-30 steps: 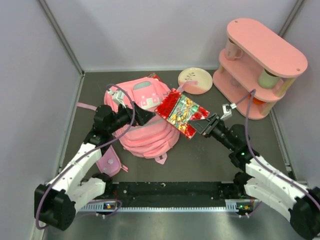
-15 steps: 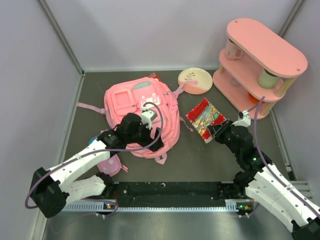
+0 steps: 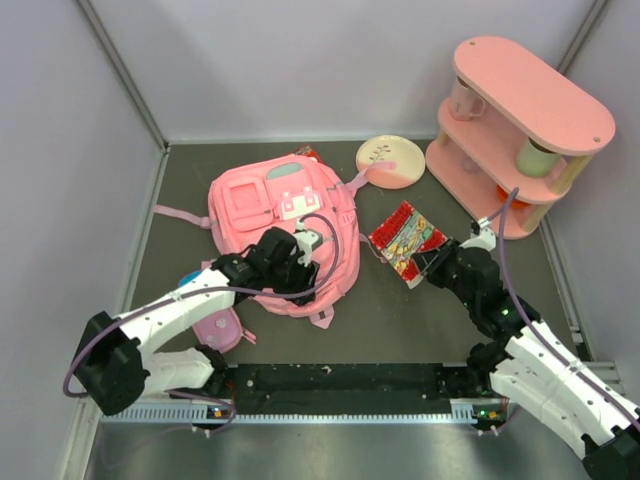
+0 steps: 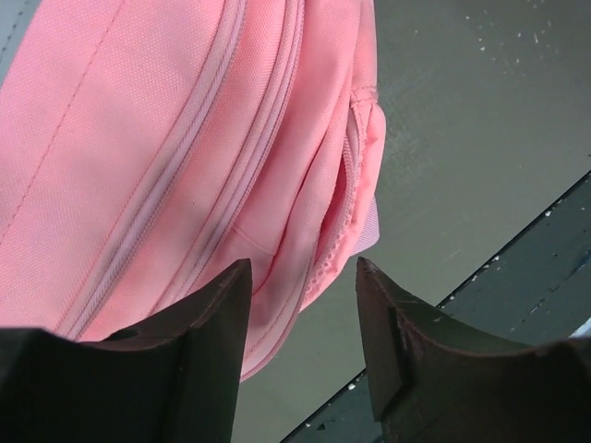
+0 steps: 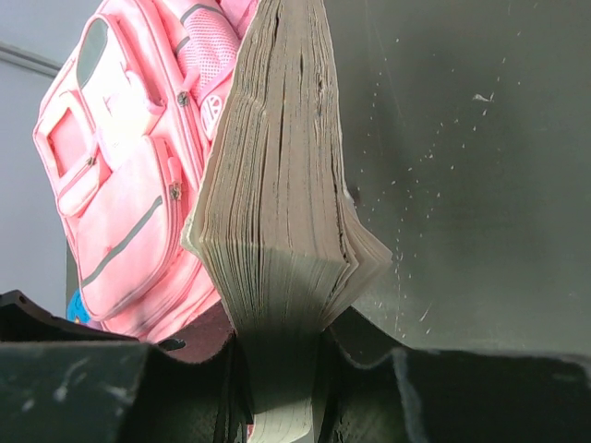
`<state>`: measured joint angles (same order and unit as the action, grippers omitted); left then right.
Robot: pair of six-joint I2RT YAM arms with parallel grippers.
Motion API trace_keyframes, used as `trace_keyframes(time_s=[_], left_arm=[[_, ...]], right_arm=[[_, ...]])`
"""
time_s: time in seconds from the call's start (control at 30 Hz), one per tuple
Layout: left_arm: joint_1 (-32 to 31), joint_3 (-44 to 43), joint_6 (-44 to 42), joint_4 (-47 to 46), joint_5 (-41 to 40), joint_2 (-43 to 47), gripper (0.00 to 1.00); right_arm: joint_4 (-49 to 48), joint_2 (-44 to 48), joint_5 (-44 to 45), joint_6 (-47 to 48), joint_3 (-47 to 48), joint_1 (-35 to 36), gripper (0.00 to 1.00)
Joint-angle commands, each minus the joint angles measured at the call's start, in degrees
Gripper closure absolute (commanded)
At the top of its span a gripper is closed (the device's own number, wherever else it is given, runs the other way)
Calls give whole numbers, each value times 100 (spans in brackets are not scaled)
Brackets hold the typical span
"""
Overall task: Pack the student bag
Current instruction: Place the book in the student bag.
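Observation:
The book is still outside, so the robot's right gripper will next swing to the left in the top view, into the bag's near half, and let go of the book.
The student bag is a large pink backpack lying flat at the left-centre of the table, front pockets up. My left gripper hovers open and empty over its near right corner. In the left wrist view the bag's zipper seams run just beyond my open left gripper. My right gripper is shut on a thick book with a red patterned cover, held to the right of the bag. In the right wrist view the book's page edges rise from my right gripper, with the bag behind.
A pink two-tier shelf holding cups stands at the back right. A round cream-and-pink plate lies behind the book. A small pink pouch lies near the left arm. A black rail runs along the near edge. Walls enclose the table.
The book was held over the bag by my right gripper. My right gripper has carried it to the right of the bag. My left gripper has moved to the bag's near right corner.

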<state>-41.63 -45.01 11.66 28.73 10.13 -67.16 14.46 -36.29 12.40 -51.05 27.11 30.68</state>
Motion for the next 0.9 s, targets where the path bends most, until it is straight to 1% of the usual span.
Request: trace_keyframes(time_s=[0.0, 0.03, 0.07, 0.13, 0.2, 0.27, 0.3, 0.37, 0.4, 0.43, 0.57, 0.67, 0.7, 0.87], left_arm=[[-12, -271, -77, 54, -2, -210, 48], [-12, -262, -68, 54, -2, -254, 50], [-12, -262, -67, 62, -11, -280, 55], [-12, -262, -68, 54, -37, -386, 57], [-3, -280, -68, 62, -46, -473, 68], [-12, -297, -41, 71, -55, -483, 74], [-12, -306, -32, 71, -46, -491, 82], [-12, -332, 3, 36, -55, -430, 90], [-3, -333, 29, 27, -72, -360, 97], [-3, -350, 47, 27, -99, -316, 100], [-3, -385, 196, -8, -388, -79, 100], [-3, -420, 407, -25, -810, 176, 100], [-12, -438, 546, -52, -1220, 359, 100], [-3, -649, 846, -174, -1926, 923, 100]], right_arm=[[-681, 8, -106, -54, 338, -27, 100], [-690, 0, -115, -54, 338, -27, 100], [-699, -9, -124, -54, 338, -27, 100], [-725, -36, -159, -54, 338, -27, 100], [-743, -62, -194, -54, 338, -18, 100], [-751, -71, -203, -63, 338, -18, 100], [-760, -71, -212, -72, 330, -27, 100], [-769, -80, -212, -72, 330, -27, 100], [-760, -71, -221, -63, 321, -27, 100], [-760, -71, -230, -63, 321, -27, 100], [-760, -45, -212, -72, 321, -27, 100], [-752, 52, -177, -20, 321, -18, 100], [-734, 87, -160, -11, 330, -27, 100], [-646, 298, -159, 130, 400, -18, 100]])
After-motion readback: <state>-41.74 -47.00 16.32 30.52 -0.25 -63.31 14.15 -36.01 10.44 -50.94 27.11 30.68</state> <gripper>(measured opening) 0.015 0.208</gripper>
